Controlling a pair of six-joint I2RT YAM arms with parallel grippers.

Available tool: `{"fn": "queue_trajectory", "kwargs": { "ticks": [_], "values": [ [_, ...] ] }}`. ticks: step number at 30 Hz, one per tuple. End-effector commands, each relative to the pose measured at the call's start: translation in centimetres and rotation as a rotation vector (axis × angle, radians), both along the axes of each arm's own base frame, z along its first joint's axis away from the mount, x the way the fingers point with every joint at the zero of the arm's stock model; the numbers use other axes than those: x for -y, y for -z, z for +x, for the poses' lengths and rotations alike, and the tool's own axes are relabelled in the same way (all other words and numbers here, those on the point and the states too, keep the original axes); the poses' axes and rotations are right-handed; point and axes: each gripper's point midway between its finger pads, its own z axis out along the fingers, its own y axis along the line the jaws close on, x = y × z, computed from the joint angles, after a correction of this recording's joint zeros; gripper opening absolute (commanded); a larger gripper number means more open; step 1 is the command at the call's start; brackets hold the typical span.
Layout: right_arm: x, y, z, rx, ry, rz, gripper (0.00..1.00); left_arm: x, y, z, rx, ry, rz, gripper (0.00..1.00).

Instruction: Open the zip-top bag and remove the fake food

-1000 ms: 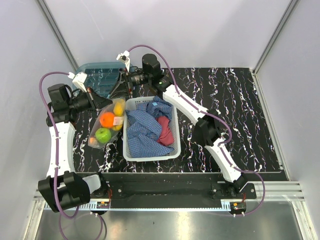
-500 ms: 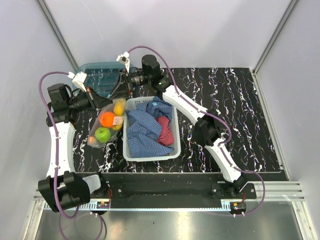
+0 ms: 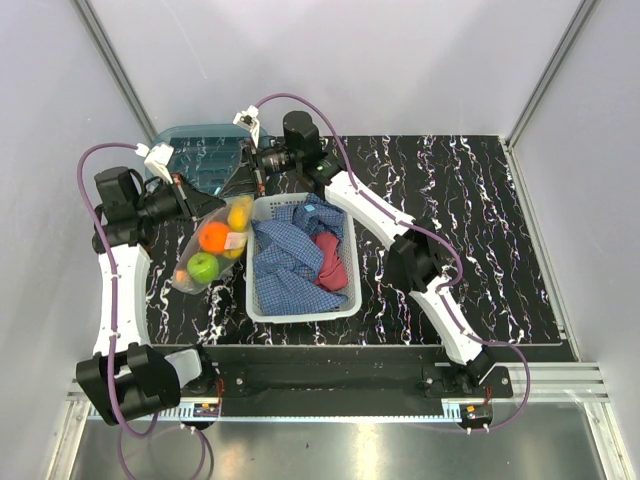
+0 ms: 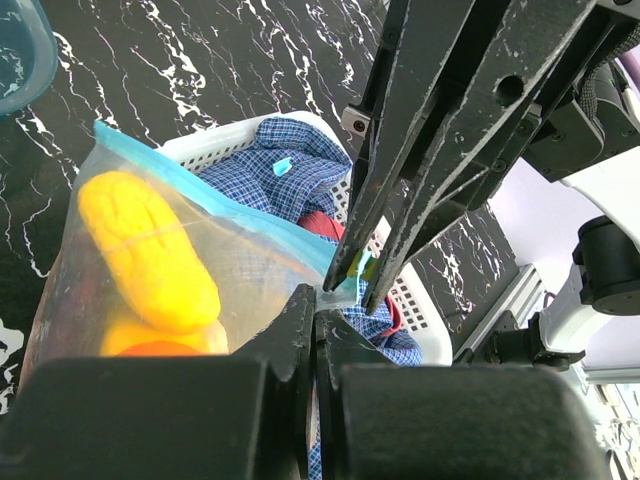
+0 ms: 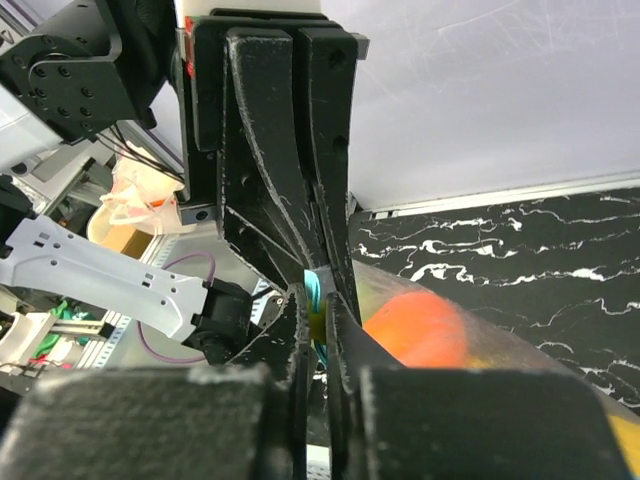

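Observation:
The basket's edge by the bag is right of my right gripper in the top view, so I will draw the slider there, unzipping the strip (image 4: 200, 190), and release.
The clear zip-top bag (image 3: 208, 252) hangs above the table, left of the basket. It holds the fake food: an orange piece (image 3: 213, 236), a lime-green piece (image 3: 203, 266) and a yellow piece (image 3: 238, 213). My left gripper (image 3: 212, 206) is shut on the bag's top edge (image 4: 316, 305). My right gripper (image 3: 229, 191) is shut on the teal zip strip (image 4: 200, 190) at its yellow-green slider, right beside the left fingertips (image 4: 352, 285). The right wrist view shows the strip pinched between my right gripper's tips (image 5: 318, 302) and the orange piece (image 5: 420, 330) through the plastic.
A white slotted basket (image 3: 262, 312) with a blue checked cloth (image 3: 290, 255) and a red cloth (image 3: 330, 262) stands right of the bag. A teal translucent bin (image 3: 195, 150) sits at the back left, behind both grippers.
The bag has swung slightly left and up with the left gripper still shut on its top, and the right gripper has just closed there too. The arms have barely moved.

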Motion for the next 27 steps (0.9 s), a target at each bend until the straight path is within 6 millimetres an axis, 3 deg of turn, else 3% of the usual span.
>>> {"fn": "queue_trajectory", "kwargs": {
  "ticks": [1,5,8,13,18,21,27],
  "values": [
    [0.5,-1.3,0.4,0.053,0.032,0.032,0.00,-0.3,-3.6,0.1,0.139,-0.024,0.047,0.00],
    [1.2,-1.3,1.8,0.072,0.082,0.032,0.00,-1.6,-5.7,0.2,0.184,-0.106,0.071,0.00],
    [1.3,-0.9,2.4,0.071,0.084,0.029,0.00,-1.6,-7.0,0.1,0.199,-0.108,0.066,0.00],
    [1.2,-1.1,2.6,0.079,0.084,0.037,0.00,-1.7,-7.7,0.0,0.208,-0.114,0.084,0.00],
    [2.0,0.4,3.3,0.061,0.093,0.005,0.00,-3.3,-7.6,0.1,0.195,-0.196,0.169,0.00],
    [2.5,2.2,3.8,0.049,0.111,-0.025,0.00,-5.2,-8.2,0.9,0.178,-0.297,0.188,0.00],
    [2.6,4.6,3.8,0.004,0.109,-0.067,0.00,-11.4,-9.9,2.3,0.149,-0.600,0.272,0.00]
  ]
}}
